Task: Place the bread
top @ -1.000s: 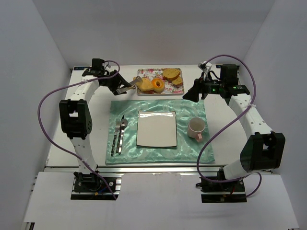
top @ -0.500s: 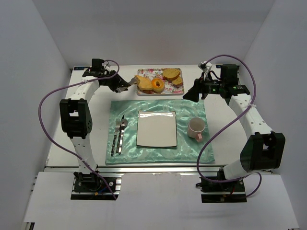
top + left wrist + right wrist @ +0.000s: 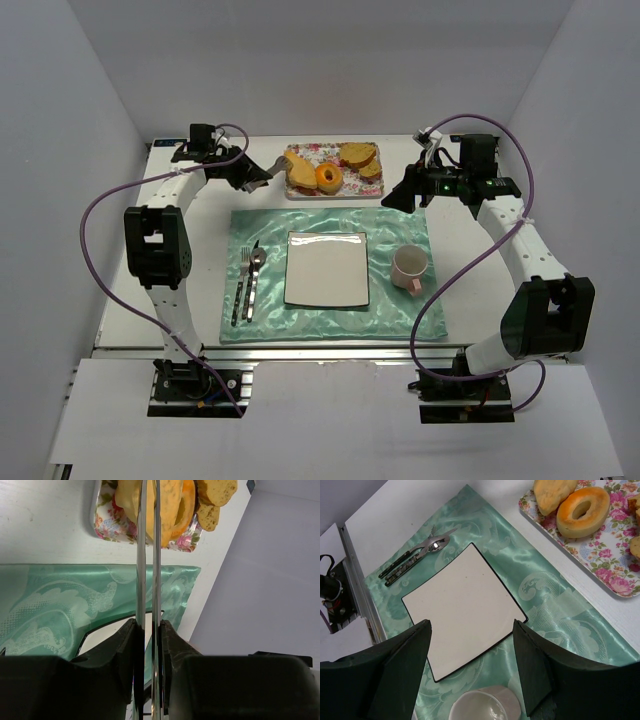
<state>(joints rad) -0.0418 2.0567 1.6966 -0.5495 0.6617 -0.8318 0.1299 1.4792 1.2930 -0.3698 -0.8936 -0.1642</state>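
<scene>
The blades of the tongs pinch bread and the square white plate (image 3: pixel 327 268) (image 3: pixel 110 634) is empty, so I will lift my left gripper, move it back toward that plate, lower it, and loosen the tongs to release the bread.
A floral tray (image 3: pixel 305 152) at the back of the table carries several pieces of bread. My left gripper (image 3: pixel 250 178) is shut on a pair of metal tongs (image 3: pixel 148 580). The tong blades pinch a pale yellow piece of bread (image 3: pixel 296 168) at the tray's left end, next to a ring-shaped roll (image 3: pixel 327 178). From the left wrist, the bread (image 3: pixel 170 502) sits between the two blades over the tray (image 3: pixel 107 525). My right gripper (image 3: pixel 400 196) hangs open and holds nothing, right of the tray. A square white plate (image 3: pixel 327 268) lies on the green mat.
A pink mug (image 3: pixel 409 266) stands on the green placemat (image 3: pixel 400 225) right of the plate. A fork and spoon (image 3: pixel 248 280) lie left of the plate. In the right wrist view, plate (image 3: pixel 465 600), mug (image 3: pixel 485 705) and tray (image 3: pixel 615 580) lie below the open gripper (image 3: pixel 472 625).
The left gripper has squeezed the tongs together on the pale bread piece, which has shifted slightly toward the tray's back left. The right arm has not moved.
</scene>
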